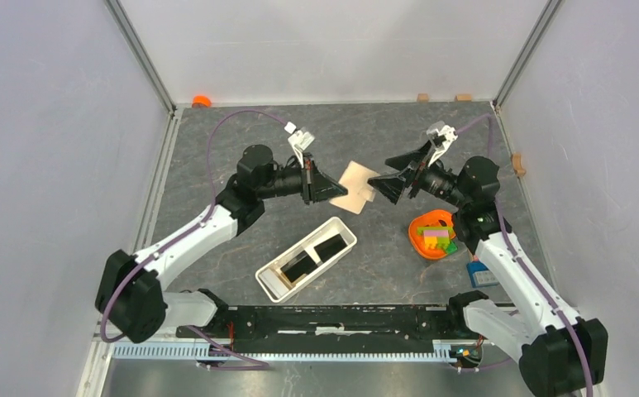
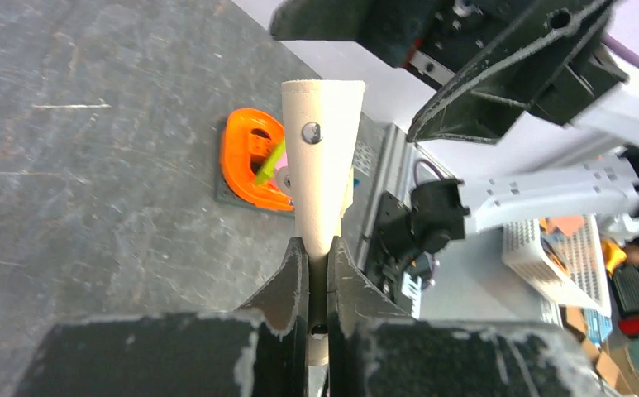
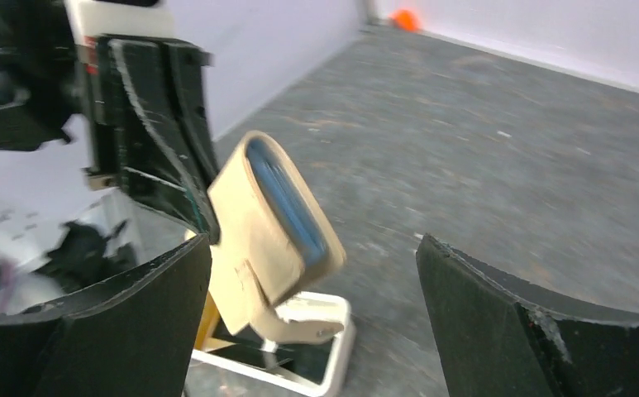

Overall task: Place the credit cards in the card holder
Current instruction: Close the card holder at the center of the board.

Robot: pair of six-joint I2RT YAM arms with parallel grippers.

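The pouch's loose flap end comes next for my right gripper, which shifts to the left in the top view onto it, because my left gripper already holds the pouch's opposite edge.
My left gripper (image 1: 332, 188) (image 2: 317, 256) is shut on the edge of a flat beige snap-flap pouch (image 1: 355, 188) (image 2: 322, 149) that looks like a card holder, and holds it above the table. In the right wrist view the pouch (image 3: 258, 240) has its mouth open with a blue layer (image 3: 287, 198) inside. My right gripper (image 1: 379, 184) (image 3: 314, 244) is open, facing the pouch's free end without gripping it. Two black cards (image 1: 328, 246) (image 1: 299, 265) lie in the long white tray (image 1: 268, 285) (image 3: 332, 331) below.
An orange bowl (image 1: 431, 234) (image 2: 245, 161) of coloured blocks sits by the right arm, with a small blue object (image 1: 481, 275) near it. An orange piece (image 1: 202, 101) and small wooden blocks (image 1: 422, 98) lie along the back wall.
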